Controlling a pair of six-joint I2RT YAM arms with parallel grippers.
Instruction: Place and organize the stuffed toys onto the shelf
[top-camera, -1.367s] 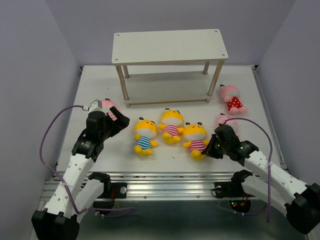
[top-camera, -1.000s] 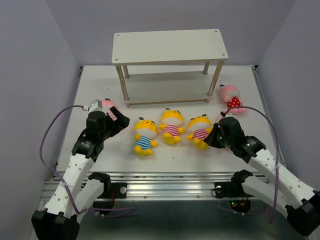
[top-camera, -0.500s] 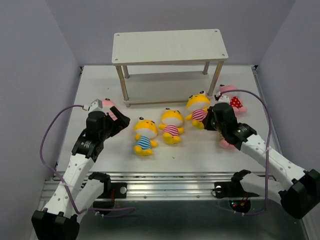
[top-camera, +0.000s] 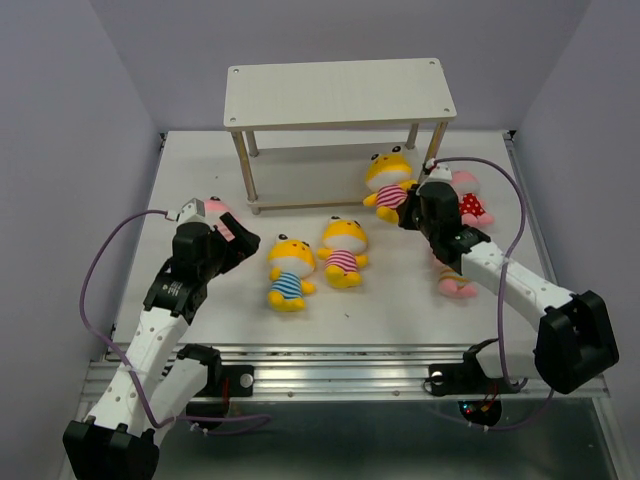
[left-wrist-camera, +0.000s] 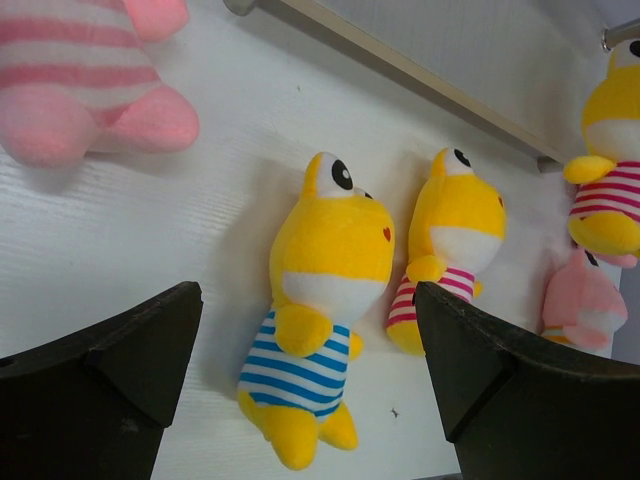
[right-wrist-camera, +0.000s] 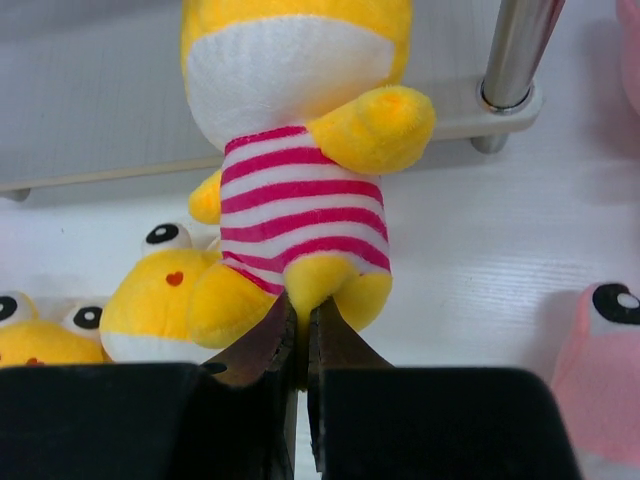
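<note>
My right gripper should next move the striped body outward over the board (right-wrist-camera: 432, 62) beside the leg, because the toy's foot hangs short of the lower board's front edge.
The shelf (top-camera: 340, 95) stands at the back of the table, both boards bare. My right gripper (top-camera: 411, 213) is shut on the foot of a yellow toy in pink stripes (top-camera: 388, 180) and holds it upright just in front of the lower board (right-wrist-camera: 90, 110), near the right front leg (right-wrist-camera: 510, 60). In the right wrist view the fingers (right-wrist-camera: 301, 312) pinch that toy (right-wrist-camera: 300, 150). My left gripper (top-camera: 240, 245) is open and empty (left-wrist-camera: 310, 370), above and left of the blue-striped yellow toy (left-wrist-camera: 320, 270). A pink toy (top-camera: 215, 208) lies behind it.
The blue-striped toy (top-camera: 288, 268) and another pink-striped yellow toy (top-camera: 343, 250) lie side by side mid-table. A pink toy in red polka dots (top-camera: 467, 200) lies right of the shelf. A pink toy (top-camera: 455, 280) lies partly under my right arm.
My right gripper has lifted the pink-striped yellow toy off the table and carried it away from me to the shelf's lower right front. The left arm has not moved.
</note>
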